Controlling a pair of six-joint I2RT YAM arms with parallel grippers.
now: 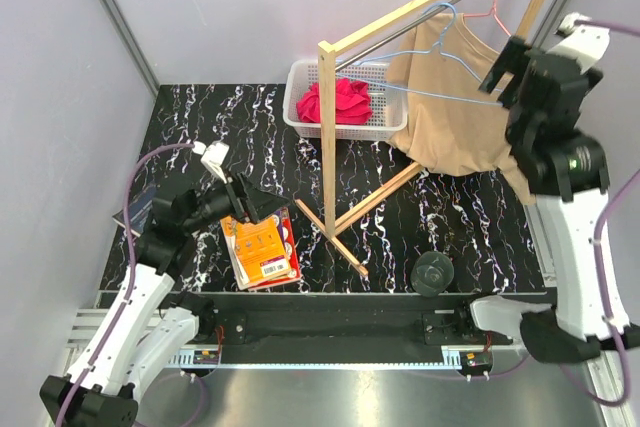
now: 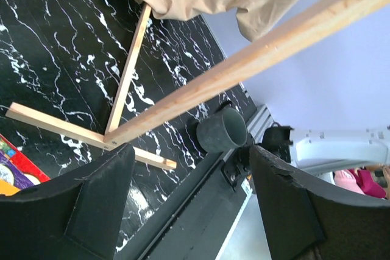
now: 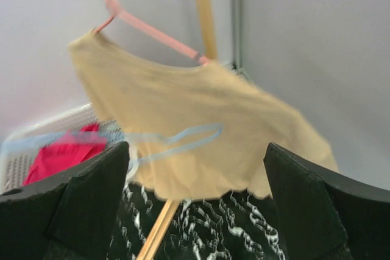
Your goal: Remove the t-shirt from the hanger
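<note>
The shirt's shoulder edge (image 3: 263, 97) is to my right gripper's right in the wrist view, so I need to lower it and move it past the blue hanger's end.
A tan t-shirt (image 1: 455, 112) hangs on a pink hanger (image 1: 497, 5) from the metal rail of a wooden rack (image 1: 328, 137) at the back right. An empty blue hanger (image 1: 425, 57) hangs beside it. In the right wrist view the t-shirt (image 3: 195, 126) and pink hanger (image 3: 146, 28) fill the middle, with the blue hanger (image 3: 177, 138) in front. My right gripper (image 1: 497, 75) is open and raised next to the shirt's right side, holding nothing. My left gripper (image 1: 250, 209) is open and empty, well above the table at the left.
A white basket (image 1: 345, 107) with a red cloth (image 1: 335, 102) stands at the back. An orange packet (image 1: 262, 247) lies under my left gripper. A black cup (image 1: 433, 272) lies near the front edge. The rack's wooden feet (image 1: 335, 237) cross the middle.
</note>
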